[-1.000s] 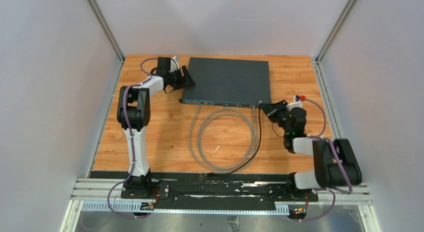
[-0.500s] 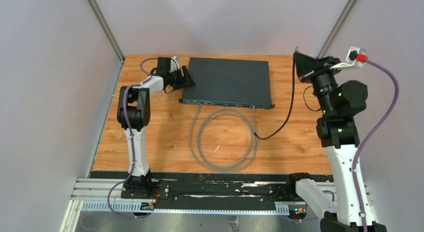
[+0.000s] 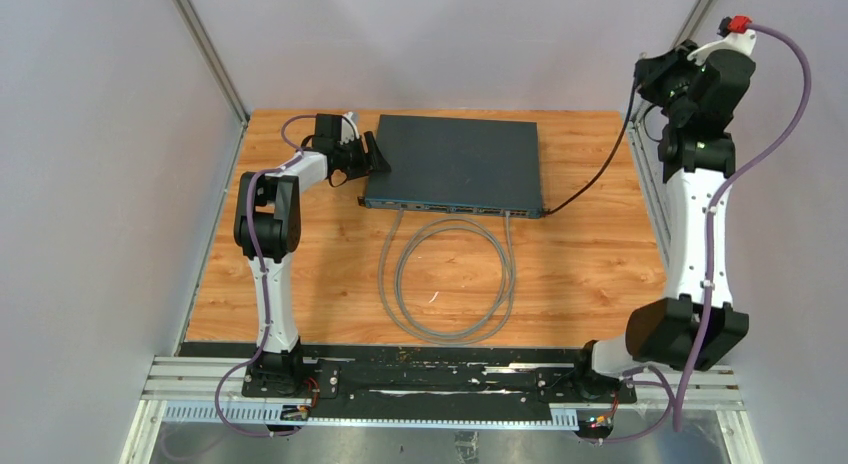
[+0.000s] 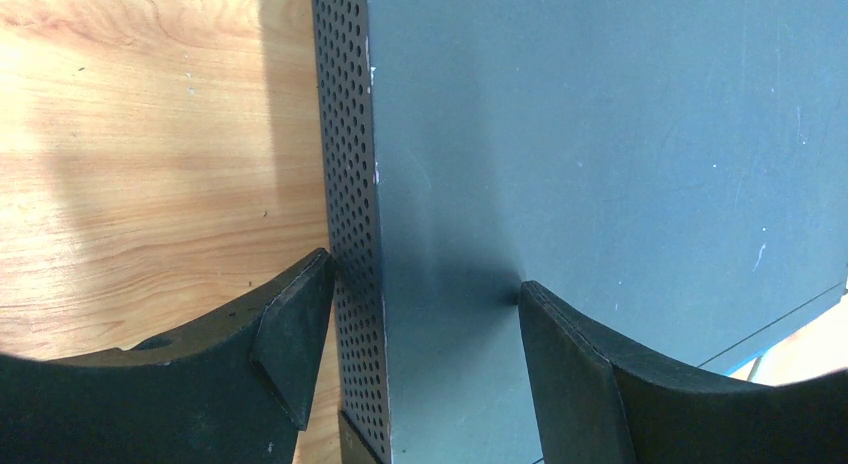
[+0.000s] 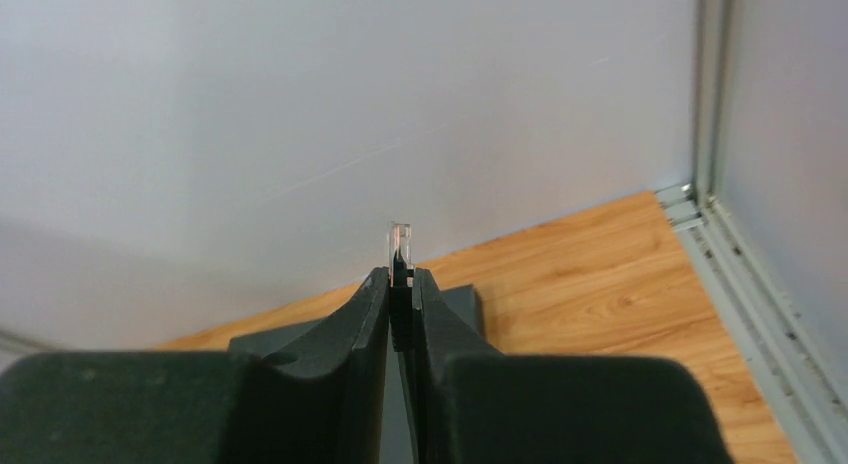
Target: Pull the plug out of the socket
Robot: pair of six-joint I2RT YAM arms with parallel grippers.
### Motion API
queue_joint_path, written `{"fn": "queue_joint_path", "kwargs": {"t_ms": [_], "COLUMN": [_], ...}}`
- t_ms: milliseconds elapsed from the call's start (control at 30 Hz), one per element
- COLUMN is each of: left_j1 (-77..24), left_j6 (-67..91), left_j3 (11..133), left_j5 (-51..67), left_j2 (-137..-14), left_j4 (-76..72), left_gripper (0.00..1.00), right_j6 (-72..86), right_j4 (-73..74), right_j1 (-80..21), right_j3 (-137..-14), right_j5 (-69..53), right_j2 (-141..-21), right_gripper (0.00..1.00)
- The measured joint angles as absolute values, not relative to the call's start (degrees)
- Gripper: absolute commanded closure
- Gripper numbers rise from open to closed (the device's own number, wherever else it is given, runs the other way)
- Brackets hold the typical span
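My right gripper should move outward, lower it onto the bare table by the bar and let go, as the black cable [image 3: 592,172] is tight to the switch's corner.
A dark grey network switch [image 3: 455,161] lies at the back of the wooden table, sockets on its front face [image 3: 450,206]. My right gripper [image 3: 643,76] is raised high at the back right, shut on the clear plug [image 5: 400,242] of a black cable [image 3: 592,172], which trails down to the switch's front right corner, its other end loose. My left gripper [image 3: 377,156] straddles the switch's left edge [image 4: 350,184], one finger [image 4: 290,334] beside the perforated side and one finger [image 4: 570,354] on the top, with a gap showing.
A grey cable [image 3: 450,284] loops on the table in front of the switch, both ends plugged into its front. Grey walls and metal rails [image 3: 650,184] close in the table at left, back and right.
My right gripper pulled the clear plug out of the switch's front right socket, then swung up and back to the far right corner, trailing the loose cable behind it. The left arm has not moved.
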State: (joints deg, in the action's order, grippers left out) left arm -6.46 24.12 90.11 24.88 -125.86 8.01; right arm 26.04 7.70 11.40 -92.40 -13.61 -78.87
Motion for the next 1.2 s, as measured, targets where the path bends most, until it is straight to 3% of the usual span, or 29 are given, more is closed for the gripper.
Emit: {"fn": "queue_joint_path", "kwargs": {"t_ms": [433,767,1033,1200], "left_j1": [-6.46,-6.46,-6.46,-6.46], "left_j6": [23.94,23.94,23.75,23.53], "left_j3": [90.11,90.11,90.11,90.11], "left_j5": [24.86,24.88,24.86,24.88], "left_j2": [-125.86,-125.86,-125.86,-125.84], "left_j4": [7.99,7.97,7.97,7.94], "left_gripper": [0.31,0.32,0.32,0.32], "right_j6": [16.19,10.07,9.89,10.44], "right_j4": [-5.87,-8.19,-1.91,5.19], "right_j1": [13.52,14.63,16.82,18.61], "right_j3": [-109.84,-109.12,-102.98,-95.59], "right_j5": [-0.54,-0.21,-4.69,-6.15], "right_j2": [-97.12,-111.15,-111.35,-110.63], "right_gripper": [1.00,1.00,1.00,0.93]}}
